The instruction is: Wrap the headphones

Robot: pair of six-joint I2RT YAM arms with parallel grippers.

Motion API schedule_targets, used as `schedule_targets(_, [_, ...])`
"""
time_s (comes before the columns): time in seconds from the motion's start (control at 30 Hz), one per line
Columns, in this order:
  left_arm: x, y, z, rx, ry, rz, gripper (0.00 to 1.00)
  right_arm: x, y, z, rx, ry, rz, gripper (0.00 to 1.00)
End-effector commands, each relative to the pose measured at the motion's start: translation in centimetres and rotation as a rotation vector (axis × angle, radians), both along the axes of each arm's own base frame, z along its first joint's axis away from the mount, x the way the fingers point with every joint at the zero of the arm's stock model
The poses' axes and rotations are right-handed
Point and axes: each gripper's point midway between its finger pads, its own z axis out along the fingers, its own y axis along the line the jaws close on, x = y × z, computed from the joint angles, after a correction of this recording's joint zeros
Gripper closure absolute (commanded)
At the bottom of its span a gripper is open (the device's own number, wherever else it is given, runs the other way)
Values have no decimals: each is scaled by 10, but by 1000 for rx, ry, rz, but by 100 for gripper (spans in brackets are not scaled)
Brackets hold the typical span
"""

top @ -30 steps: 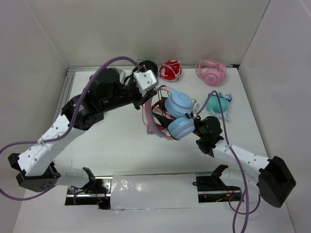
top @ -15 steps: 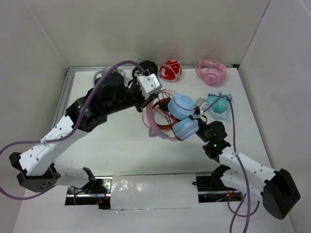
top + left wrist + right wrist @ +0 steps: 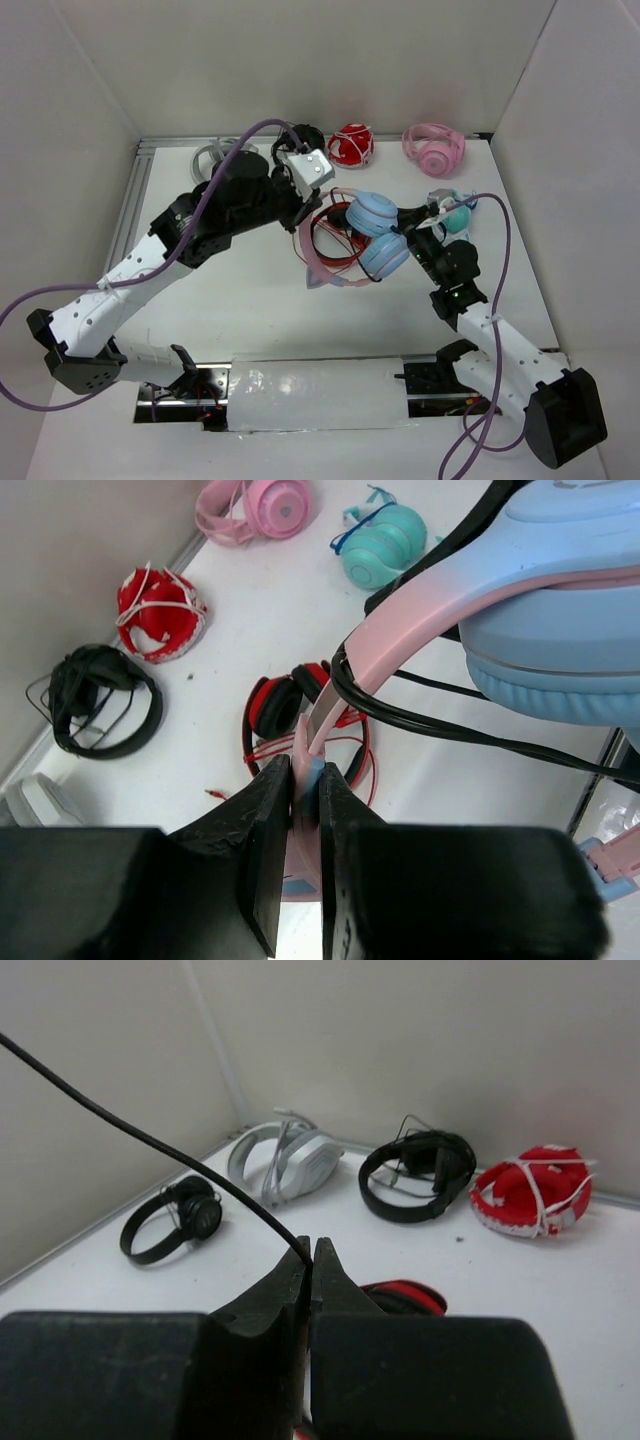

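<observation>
The headband (image 3: 320,268) goes left in the top view with my left gripper next, then down onto the bare tabletop for release, since the red pair of headphones lies below.
The headphones hang above the table, with two light-blue ear cups (image 3: 375,213) and a pink headband (image 3: 320,268). My left gripper (image 3: 303,216) is shut on the headband, and the left wrist view shows the pink band (image 3: 400,630) pinched between the jaws of the left gripper (image 3: 305,772). A thin black cable (image 3: 440,728) crosses the band under a blue cup (image 3: 560,640). My right gripper (image 3: 418,226) sits just right of the cups. In the right wrist view the right gripper (image 3: 310,1252) is shut on the black cable (image 3: 150,1140), which runs up to the left.
A red pair (image 3: 335,238) lies on the table under the held headphones. Along the back are a black pair (image 3: 305,135), a red wrapped pair (image 3: 350,146) and a pink pair (image 3: 433,148). A teal pair (image 3: 458,216) lies behind my right wrist, and a white pair (image 3: 213,158) at the back left.
My right gripper has moved from beside the lower ear cup to the right of the cups and has shut on the cable. The left arm has shifted the headphones slightly.
</observation>
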Motion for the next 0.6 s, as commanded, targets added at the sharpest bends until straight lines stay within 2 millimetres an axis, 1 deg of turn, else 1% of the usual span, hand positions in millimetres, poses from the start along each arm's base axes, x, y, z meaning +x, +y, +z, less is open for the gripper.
schedule_targets(0.0, [17,16,49,-206,-47,149,100,0,13,-44,-44,183,90,100])
schedule_targets(0.03, [19,18,48,-242,-9,187,100,-1,15,-44,-38,188,95,100])
schedule_targets(0.07, [24,24,40,-244,14,232,100,-3,19,-58,-52,234,124,100])
schedule_targets(0.1, [32,35,36,-253,21,316,100,-8,25,-64,-58,257,165,100])
schedule_targets(0.13, [36,41,29,-268,54,372,100,-12,31,-69,-69,283,195,100])
schedule_targets(0.17, [41,48,14,-257,81,429,100,-16,33,-81,-91,334,207,100])
schedule_targets(0.2, [45,58,6,-272,109,514,100,-18,35,-85,-92,360,209,100])
schedule_targets(0.23, [46,62,-5,-262,130,550,100,-19,37,-88,-95,378,212,100])
schedule_targets(0.27, [47,68,-26,-235,164,590,100,-23,41,-92,-100,398,224,100])
schedule_targets(0.33, [46,74,-43,-249,211,642,100,-25,43,-91,-91,419,219,100])
schedule_targets(0.37, [42,82,-61,-229,250,672,100,-28,43,-100,-100,460,216,100])
schedule_targets(0.43, [41,94,-79,-257,324,731,100,-28,41,-111,-85,531,194,100])
schedule_targets(0.47, [36,102,-92,-248,350,754,100,-32,39,-123,-94,588,188,100])
schedule_targets(0.5, [34,106,-100,-266,385,781,100,-33,39,-130,-103,613,185,100])
schedule_targets(0.57, [30,117,-117,-276,449,817,100,-37,34,-150,-119,684,153,98])
